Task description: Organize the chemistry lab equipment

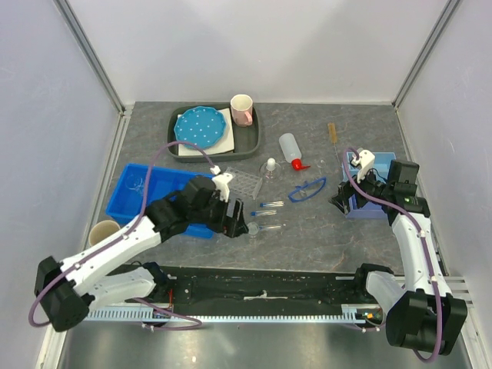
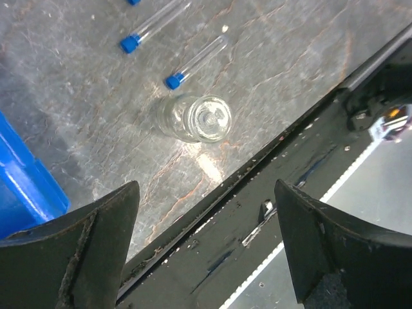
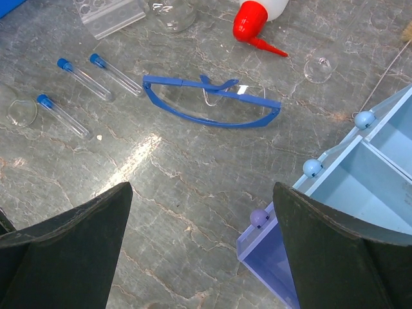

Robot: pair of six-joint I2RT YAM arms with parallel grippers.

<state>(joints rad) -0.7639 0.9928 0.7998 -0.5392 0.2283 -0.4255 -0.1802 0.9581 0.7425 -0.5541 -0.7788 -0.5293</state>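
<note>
My left gripper needs to move across and down next and close around the small glass beaker (image 1: pixel 254 228), because the beaker is below it, to its right in the top view.
My left gripper (image 1: pixel 238 218) (image 2: pixel 206 248) is open and empty, just left of a small clear glass beaker (image 1: pixel 254 228) (image 2: pixel 197 119) that stands upright. Three blue-capped tubes (image 1: pixel 270 204) (image 3: pixel 82 78) lie loose beside it. The clear tube rack (image 1: pixel 247 183), a small flask (image 1: pixel 270 169), the white red-nozzled squeeze bottle (image 1: pixel 290 148) (image 3: pixel 256 14) and the blue goggles (image 1: pixel 307 189) (image 3: pixel 212 104) sit mid-table. A thin brown stick (image 1: pixel 333 134) lies at the back. My right gripper (image 1: pixel 339 201) (image 3: pixel 203 251) is open and empty, right of the goggles.
A blue bin (image 1: pixel 150 198) sits partly under my left arm. A light blue compartment box (image 1: pixel 370 201) (image 3: pixel 360 187) is under my right wrist. A dark tray (image 1: pixel 253 141) at the back holds a dotted plate and a mug. A cup (image 1: pixel 103 231) stands far left.
</note>
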